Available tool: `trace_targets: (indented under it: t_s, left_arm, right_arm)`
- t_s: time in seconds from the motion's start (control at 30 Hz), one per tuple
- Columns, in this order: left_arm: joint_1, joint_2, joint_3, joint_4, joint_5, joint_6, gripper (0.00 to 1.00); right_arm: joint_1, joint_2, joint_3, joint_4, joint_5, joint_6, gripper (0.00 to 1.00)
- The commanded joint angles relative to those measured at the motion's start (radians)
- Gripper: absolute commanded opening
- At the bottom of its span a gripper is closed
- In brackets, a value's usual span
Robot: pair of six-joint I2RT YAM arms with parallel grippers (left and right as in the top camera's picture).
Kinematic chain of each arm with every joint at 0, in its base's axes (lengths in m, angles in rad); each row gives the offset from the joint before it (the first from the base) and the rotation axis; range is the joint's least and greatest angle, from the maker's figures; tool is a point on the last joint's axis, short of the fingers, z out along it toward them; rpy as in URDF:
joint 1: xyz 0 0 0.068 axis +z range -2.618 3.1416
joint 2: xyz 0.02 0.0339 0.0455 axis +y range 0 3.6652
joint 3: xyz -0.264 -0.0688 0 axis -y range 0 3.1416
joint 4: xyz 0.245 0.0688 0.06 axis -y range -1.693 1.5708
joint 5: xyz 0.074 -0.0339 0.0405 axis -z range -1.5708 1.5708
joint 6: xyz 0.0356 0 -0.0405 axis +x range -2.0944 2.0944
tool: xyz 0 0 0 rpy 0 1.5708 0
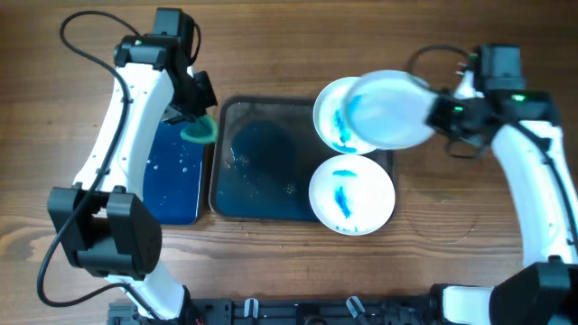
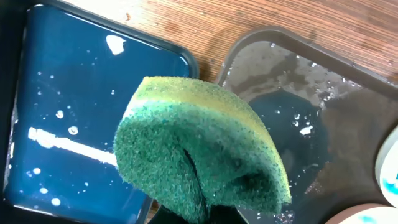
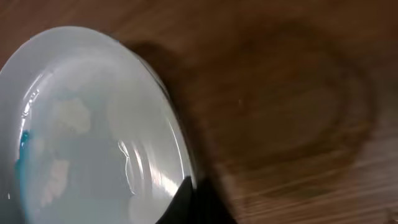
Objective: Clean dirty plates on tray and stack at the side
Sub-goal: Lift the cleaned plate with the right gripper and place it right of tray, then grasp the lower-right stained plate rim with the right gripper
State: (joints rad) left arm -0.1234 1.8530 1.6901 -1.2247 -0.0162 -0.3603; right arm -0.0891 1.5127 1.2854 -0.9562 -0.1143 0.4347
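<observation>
My right gripper draws back and down next to release the plate on the bare table (image 1: 438, 164) beside the tray, as this spot lies below and back from it.
The dark blue-grey tray (image 1: 262, 185) lies mid-table, wet with bluish water. Two white plates with blue smears rest on its right side: one at the back (image 1: 330, 117), one at the front (image 1: 351, 194). My right gripper (image 1: 440, 116) is shut on the rim of a third white plate (image 1: 388, 108) and holds it in the air over the back plate; in the right wrist view this plate (image 3: 93, 130) looks wet with a trace of blue at its left edge. My left gripper (image 1: 197, 116) is shut on a green sponge (image 2: 199, 149) above the gap between both trays.
A smaller glossy blue tray (image 1: 176, 176) with water drops lies left of the main tray; it also shows in the left wrist view (image 2: 68, 112). Bare wooden table (image 1: 452, 217) lies right of the plates, with a faint round mark.
</observation>
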Motion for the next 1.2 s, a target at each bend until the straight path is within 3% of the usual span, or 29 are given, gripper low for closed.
trace_targets:
  t_s: [0.0, 0.2, 0.37, 0.4, 0.43, 0.47, 0.5, 0.7, 0.77, 0.93, 1.17]
  left_arm:
    - [-0.022, -0.02, 0.017, 0.01, 0.016, 0.016, 0.04]
    - [-0.032, -0.02, 0.017, 0.01, 0.016, 0.017, 0.04]
    - [-0.032, -0.02, 0.017, 0.01, 0.017, 0.017, 0.04]
    - [-0.032, -0.02, 0.017, 0.01, 0.016, 0.017, 0.04]
    - [-0.032, -0.02, 0.017, 0.01, 0.016, 0.017, 0.04]
    - [-0.032, -0.02, 0.017, 0.01, 0.016, 0.017, 0.04]
    - [-0.032, -0.02, 0.017, 0.01, 0.016, 0.017, 0.04]
    - [-0.032, -0.02, 0.017, 0.0, 0.027, 0.07, 0.04]
    - [-0.032, -0.02, 0.017, -0.004, 0.027, 0.07, 0.04]
    - [-0.032, -0.02, 0.017, -0.006, 0.027, 0.069, 0.04]
    - [-0.032, -0.02, 0.017, -0.01, 0.027, 0.069, 0.04]
  right_arm:
    - [-0.132, -0.011, -0.095, -0.001, 0.065, 0.043, 0.04]
    - [-0.275, -0.011, -0.271, 0.108, 0.133, 0.074, 0.04]
    - [-0.291, -0.009, -0.345, 0.177, 0.137, 0.068, 0.04]
    - [-0.291, -0.007, -0.345, 0.177, 0.137, 0.061, 0.09]
    - [-0.291, -0.007, -0.345, 0.177, 0.136, 0.061, 0.23]
    - [-0.291, -0.007, -0.344, 0.174, 0.129, 0.059, 0.31]
    - [-0.291, -0.007, -0.341, 0.169, 0.091, 0.026, 0.35]
    - [-0.283, -0.008, -0.223, 0.039, -0.288, -0.214, 0.36]
    - [-0.247, -0.008, -0.201, -0.024, -0.396, -0.288, 0.36]
    - [-0.057, -0.006, -0.227, -0.104, -0.398, -0.328, 0.36]
    - [0.17, 0.002, -0.349, -0.073, -0.124, -0.108, 0.36]
